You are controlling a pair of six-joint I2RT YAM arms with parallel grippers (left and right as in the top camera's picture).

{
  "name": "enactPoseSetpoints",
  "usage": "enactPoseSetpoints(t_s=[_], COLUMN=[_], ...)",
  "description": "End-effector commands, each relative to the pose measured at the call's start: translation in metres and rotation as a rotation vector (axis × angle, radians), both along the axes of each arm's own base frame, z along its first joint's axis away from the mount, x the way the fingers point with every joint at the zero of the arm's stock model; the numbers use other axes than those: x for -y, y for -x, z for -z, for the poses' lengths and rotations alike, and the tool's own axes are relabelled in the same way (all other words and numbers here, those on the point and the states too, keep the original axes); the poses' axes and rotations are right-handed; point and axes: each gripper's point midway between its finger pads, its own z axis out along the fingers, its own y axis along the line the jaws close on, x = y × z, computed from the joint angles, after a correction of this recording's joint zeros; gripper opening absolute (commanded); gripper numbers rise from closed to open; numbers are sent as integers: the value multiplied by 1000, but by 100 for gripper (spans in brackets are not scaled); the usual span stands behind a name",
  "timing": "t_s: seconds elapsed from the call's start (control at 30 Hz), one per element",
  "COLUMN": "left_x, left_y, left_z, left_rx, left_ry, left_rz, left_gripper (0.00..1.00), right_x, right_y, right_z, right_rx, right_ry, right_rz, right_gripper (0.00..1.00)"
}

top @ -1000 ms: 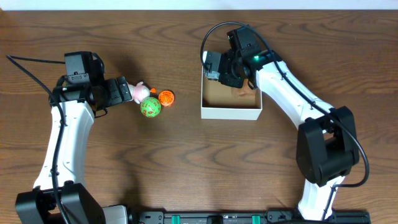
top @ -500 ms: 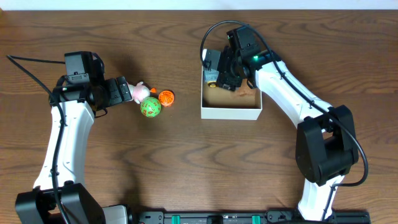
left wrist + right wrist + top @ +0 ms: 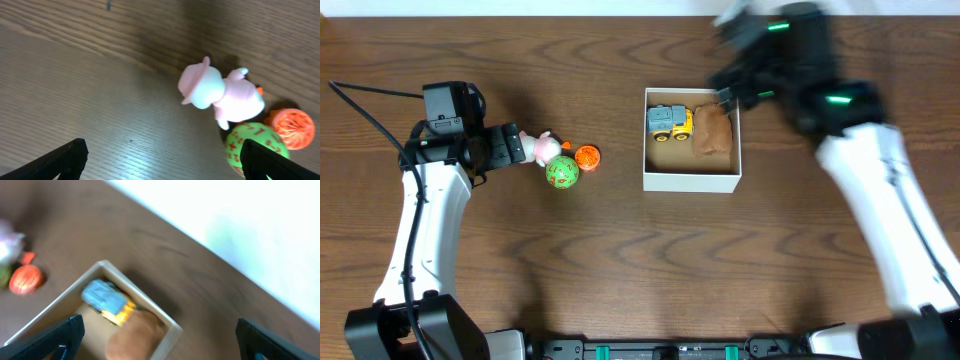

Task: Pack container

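I should lower my left gripper next and reach outward, so its open fingers go around the pink pig toy's loose end (image 3: 527,147) (image 3: 198,85). The green and orange balls crowd the other end.
The container (image 3: 690,182), a white-walled box with a brown inside, stands at the table's middle right. In it lie a blue and yellow toy truck (image 3: 669,122) and a brown toy (image 3: 713,131); the right wrist view shows the truck (image 3: 107,299) and brown toy (image 3: 135,337) too. My right gripper (image 3: 732,90) is blurred, raised over the box's far right corner, open and empty (image 3: 160,345). My left gripper (image 3: 510,147) is open just left of a pink pig toy (image 3: 542,146). The left wrist view has that gripper (image 3: 165,162) low over bare wood, short of the pig (image 3: 220,95).
A green ball (image 3: 561,172) and an orange ball (image 3: 587,156) lie touching the pig on its right. In the left wrist view the green ball (image 3: 252,145) sits next to the right fingertip. The table's far edge runs close behind the container.
My right gripper opened inside the container, left the toy truck there, and swung up and to the right. The left arm and the loose toys have not moved.
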Motion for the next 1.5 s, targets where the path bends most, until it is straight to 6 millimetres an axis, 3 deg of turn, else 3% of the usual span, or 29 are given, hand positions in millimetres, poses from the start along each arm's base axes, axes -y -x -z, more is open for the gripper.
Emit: enactPoseSetpoints(t_s=[0.0, 0.07, 0.17, 0.27, 0.37, 0.53, 0.93, 1.03, 1.23, 1.47], left_x=[-11, -11, 0, 21, 36, 36, 22, 20, 19, 28], left_y=[-3, -3, -5, -7, -16, -26, -59, -65, -73, -72], left_z=[-8, -8, -7, -7, -12, -9, 53, 64, 66, 85], left_rx=[8, 8, 20, 34, 77, 96, -45, -38, 1, -35], left_ry=[-61, -61, 10, 134, 203, 206, 229, 296, 366, 419], left_rz=[-8, -8, 4, 24, 72, 64, 80, 79, 83, 110], left_gripper=[98, 98, 98, 98, 98, 98, 99, 91, 75, 71], right_x=[67, 107, 146, 173, 185, 188, 183, 182, 181, 181], right_y=[3, 13, 25, 34, 40, 41, 41, 43, 46, 46], right_z=[8, 23, 46, 69, 90, 112, 121, 122, 123, 123], right_rx=[-147, -240, -349, -434, -497, -562, -592, -603, -615, -617], right_ry=[-239, -310, -377, -429, -455, -451, -443, -442, -439, -438], right_rz=[343, 490, 647, 778, 851, 874, 869, 871, 871, 872], right_gripper=[99, 99, 99, 99, 99, 99, 99, 99, 99, 99])
